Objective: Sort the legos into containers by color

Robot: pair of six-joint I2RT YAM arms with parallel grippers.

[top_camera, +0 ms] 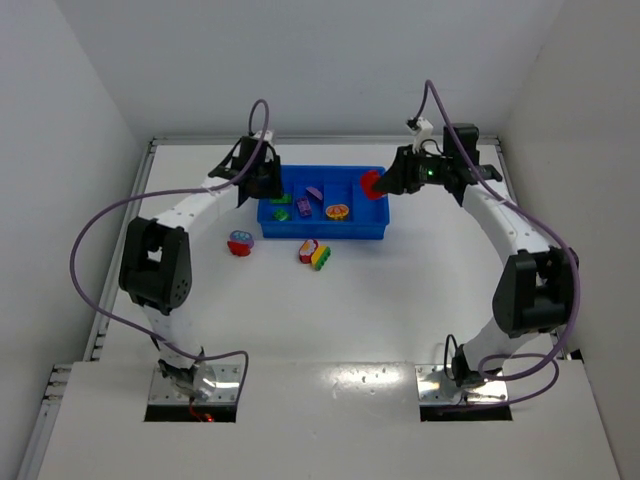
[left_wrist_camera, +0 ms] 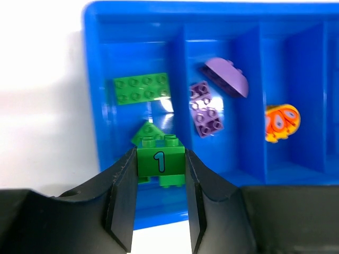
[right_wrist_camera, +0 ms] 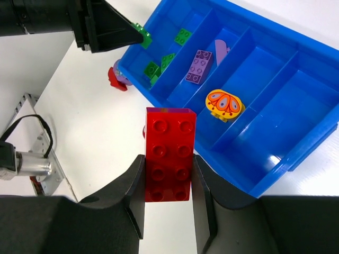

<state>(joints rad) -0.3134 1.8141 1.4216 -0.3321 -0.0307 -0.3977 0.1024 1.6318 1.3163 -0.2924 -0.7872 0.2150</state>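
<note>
My left gripper should next go down a little and let go of the green brick, because the tray section that already holds green bricks is right below it.
The blue tray has four compartments. Its left one holds green bricks, the second holds purple bricks, and the third holds a yellow-orange piece. My left gripper is shut on a green brick marked "1", held above the left compartment. My right gripper is shut on a red 2x4 brick, held in the air by the tray's right end. The tray's right compartment looks empty.
A red-and-purple piece lies on the table in front of the tray's left corner. A red piece and a yellow-green piece lie side by side in front of the tray's middle. White walls enclose the table.
</note>
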